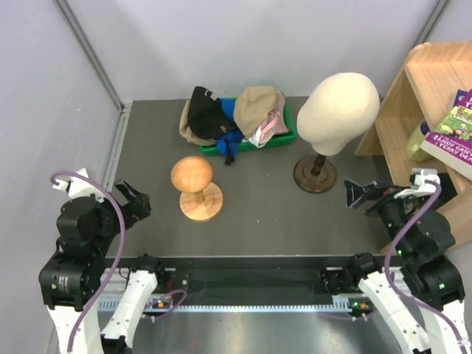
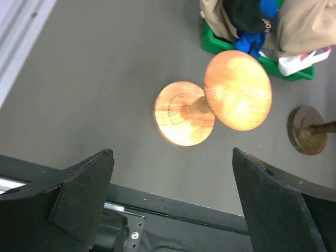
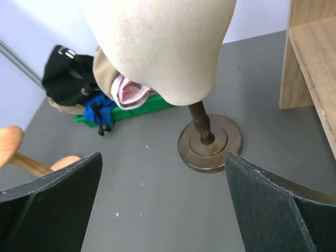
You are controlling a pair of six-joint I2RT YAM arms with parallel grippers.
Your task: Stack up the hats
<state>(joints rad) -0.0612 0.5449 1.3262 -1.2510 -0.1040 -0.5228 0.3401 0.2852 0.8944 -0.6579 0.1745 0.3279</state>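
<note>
My left gripper moves outward past the knob stand next, to the black cap's edge facing the bin's side [image 1: 194, 108], because the black cap lies uppermost over the tan cap.
Several hats lie piled in a green bin [image 1: 284, 139] at the back of the table: a black cap [image 1: 205, 112], a tan cap [image 1: 256, 105], a blue one [image 1: 234, 140] and a pink-and-white one [image 1: 268, 128]. The pile also shows in the left wrist view [image 2: 247, 16] and the right wrist view [image 3: 71, 79]. My left gripper [image 1: 139, 203] is open and empty at the near left, well short of the pile. My right gripper [image 1: 355, 196] is open and empty at the near right, beside the mannequin's base.
A round wooden knob stand [image 1: 195, 184] stands left of centre. A cream mannequin head [image 1: 338, 110] on a dark round base [image 1: 315, 175] stands right of the bin. A wooden shelf [image 1: 420, 88] with a book [image 1: 457, 125] is at the right edge.
</note>
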